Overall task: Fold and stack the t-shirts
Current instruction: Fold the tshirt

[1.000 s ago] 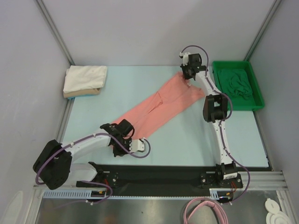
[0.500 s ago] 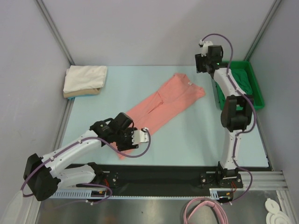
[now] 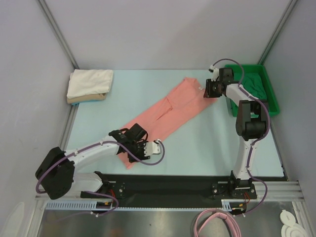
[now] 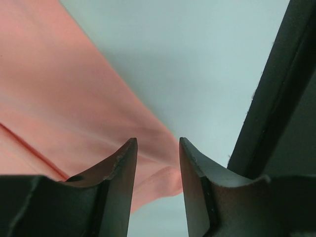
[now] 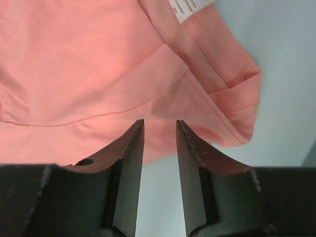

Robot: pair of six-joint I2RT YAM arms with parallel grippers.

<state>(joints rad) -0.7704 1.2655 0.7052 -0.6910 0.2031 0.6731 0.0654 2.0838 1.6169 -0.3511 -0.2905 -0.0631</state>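
Observation:
My left gripper is open around the near hem corner (image 4: 170,170) of the salmon-pink t-shirt, which already lies on the tabletop. Next it should lower onto that corner and close there.
A salmon-pink t-shirt (image 3: 168,111), folded into a long strip, lies diagonally on the pale table. My left gripper (image 3: 133,154) stands open over its near end. In the left wrist view the shirt's corner (image 4: 163,180) lies on the table between the open fingers of that gripper (image 4: 157,143). My right gripper (image 3: 208,91) is open at the far end, by the collar. The right wrist view has the shirt's collar end (image 5: 89,64) just past the tips of that gripper (image 5: 159,123), with the white neck label (image 5: 190,7) at the top. Neither gripper holds cloth.
Folded white and tan t-shirts (image 3: 89,85) are stacked at the back left corner. A bright green tray (image 3: 270,109) at the back right holds a crumpled dark green t-shirt (image 3: 252,88). A black rail (image 4: 276,98) runs along the table's near edge, close to the left gripper.
Both grippers were shut on the shirt's ends and have let go. The right arm rose and came back down beside the collar end. The left gripper has opened and shifted slightly to the right.

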